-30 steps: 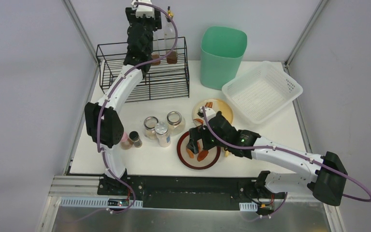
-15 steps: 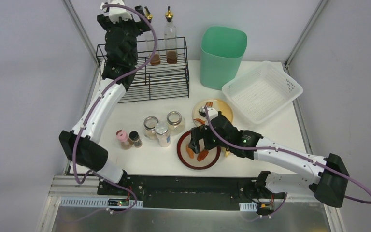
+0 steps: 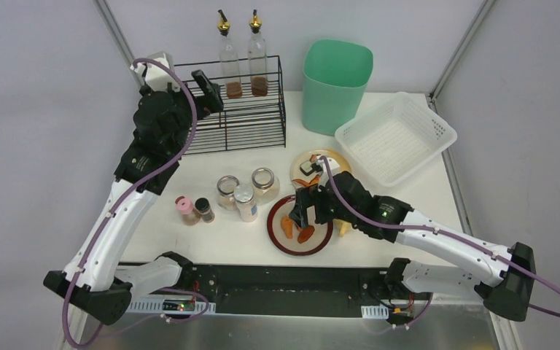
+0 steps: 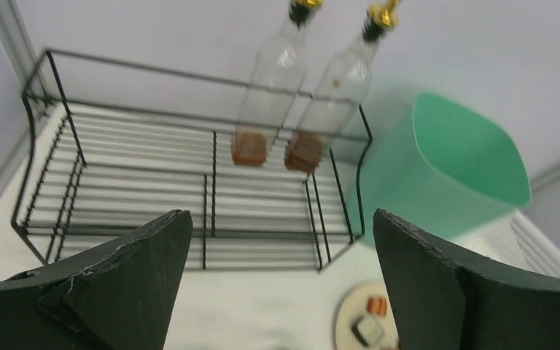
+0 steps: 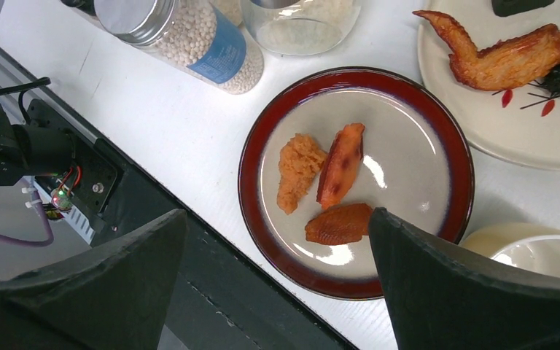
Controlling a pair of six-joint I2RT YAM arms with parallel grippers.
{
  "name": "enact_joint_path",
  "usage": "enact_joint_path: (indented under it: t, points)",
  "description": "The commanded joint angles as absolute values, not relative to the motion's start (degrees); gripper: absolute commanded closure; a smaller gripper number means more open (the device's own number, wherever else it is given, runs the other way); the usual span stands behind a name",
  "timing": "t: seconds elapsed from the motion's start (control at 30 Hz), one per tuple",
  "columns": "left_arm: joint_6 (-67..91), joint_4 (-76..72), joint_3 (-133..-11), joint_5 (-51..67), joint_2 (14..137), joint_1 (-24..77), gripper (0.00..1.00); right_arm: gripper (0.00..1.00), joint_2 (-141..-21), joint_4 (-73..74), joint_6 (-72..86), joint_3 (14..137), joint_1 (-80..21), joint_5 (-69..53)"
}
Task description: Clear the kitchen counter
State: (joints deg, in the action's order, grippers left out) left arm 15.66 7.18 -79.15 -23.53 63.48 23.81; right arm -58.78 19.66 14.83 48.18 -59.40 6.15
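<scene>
The jars crowd the beaded bottle's body. I should next swing my left gripper back from the rack [image 3: 262,127], tilt down, lower over the bottle and close around its silver lid [image 3: 243,193].
The white kitchen counter [image 3: 189,171] carries a red-rimmed plate [image 3: 278,238] [image 5: 262,131] with three orange food pieces [image 5: 341,166], a tan plate [image 3: 340,165] [image 5: 481,124] of food, two glass jars [image 3: 227,191], a beaded bottle [image 3: 246,202] and two small shakers [image 3: 194,210]. My right gripper [image 3: 305,211] [image 5: 277,215] hovers open over the near edge of the red-rimmed plate, holding nothing. My left gripper [image 3: 204,93] [image 4: 281,219] hangs open and empty above the left part of the black wire rack [image 3: 262,127] [image 4: 146,182], apart from the two oil bottles [image 3: 227,55] [image 4: 270,80] standing in it.
A green bin [image 3: 335,84] [image 4: 445,175] stands at the back beside the rack. A white mesh basket [image 3: 397,135] sits at the back right. A cream cup [image 5: 539,251] stands by the red-rimmed plate's right side. Grey rails edge the counter.
My left gripper opened wide, let go of the left oil bottle, and swung away from it toward the front. The right gripper shifted slightly right over the plate.
</scene>
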Motion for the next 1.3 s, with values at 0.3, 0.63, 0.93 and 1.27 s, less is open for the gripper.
enact_joint_path:
  t: [0.3, 0.63, 0.93, 1.27]
  points:
    - [29.1, 34.9, -64.8, -8.5, 59.0, 35.8, 0.01, 0.01, -56.5, 26.9, 15.3, 52.0, -59.6, 10.3]
    - [31.7, 41.4, -59.8, -12.9, 63.3, 44.4, 0.01, 0.01, -55.6, 28.8, 16.3, 50.3, -59.7, 12.0]
    - [36.0, 40.3, -55.5, -24.2, 63.5, 51.3, 0.09, 0.01, -56.0, 28.1, 16.2, 49.0, -59.6, 11.8]
    - [37.7, 32.5, -47.5, -30.4, 59.0, 52.8, 0.16, 0.01, -57.3, 27.2, 16.2, 48.4, -59.6, 10.8]
